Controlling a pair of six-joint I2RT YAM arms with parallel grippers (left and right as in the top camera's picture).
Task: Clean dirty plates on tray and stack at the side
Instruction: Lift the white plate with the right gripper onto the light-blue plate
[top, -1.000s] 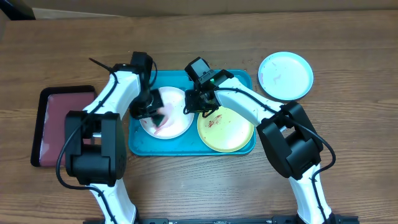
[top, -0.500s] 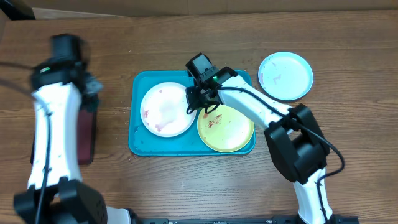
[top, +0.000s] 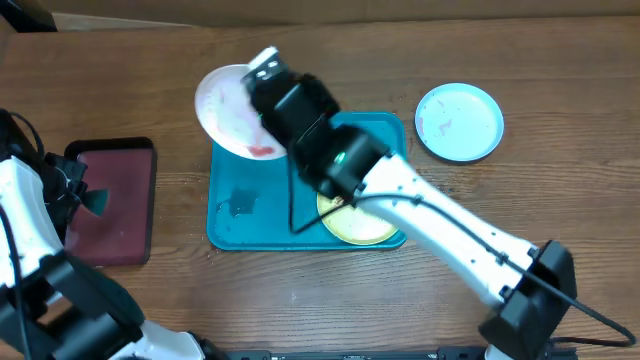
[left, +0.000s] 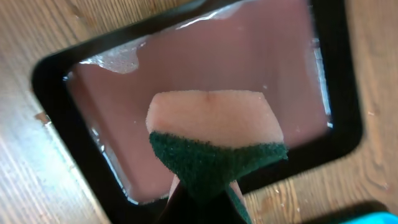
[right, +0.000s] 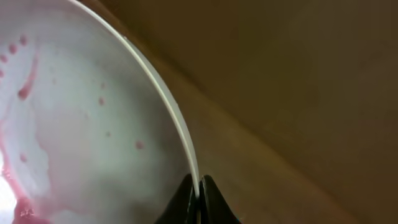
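Observation:
My right gripper should carry the white plate (top: 228, 108) to the right in the overhead view and put it down on the light blue plate (top: 459, 122), which is next to the tray.
My right gripper (top: 258, 112) is raised and shut on the rim of the white plate (top: 228, 108). The plate hangs tilted over the far left corner of the turquoise tray (top: 235, 215) and has reddish smears (right: 25, 93). The right wrist view shows both jaws pinching the rim (right: 199, 186). The yellow-green plate (top: 368, 228) lies in the tray, partly hidden by my right arm. The light blue plate (top: 459, 122) sits on the table to the right of the tray. My left gripper (left: 202, 190) is shut on a green-backed sponge (left: 214, 137) over the maroon tray (left: 186, 74).
The dark maroon, black-rimmed tray (top: 115, 200) lies on the wooden table left of the turquoise tray. A small wet smudge (top: 240, 205) marks the turquoise tray's floor where the white plate lay. My raised right arm spans the tray diagonally.
My right gripper has lifted the white plate off the tray, up and toward the far left. My left arm has swung left with the sponge, from the plate to above the maroon tray.

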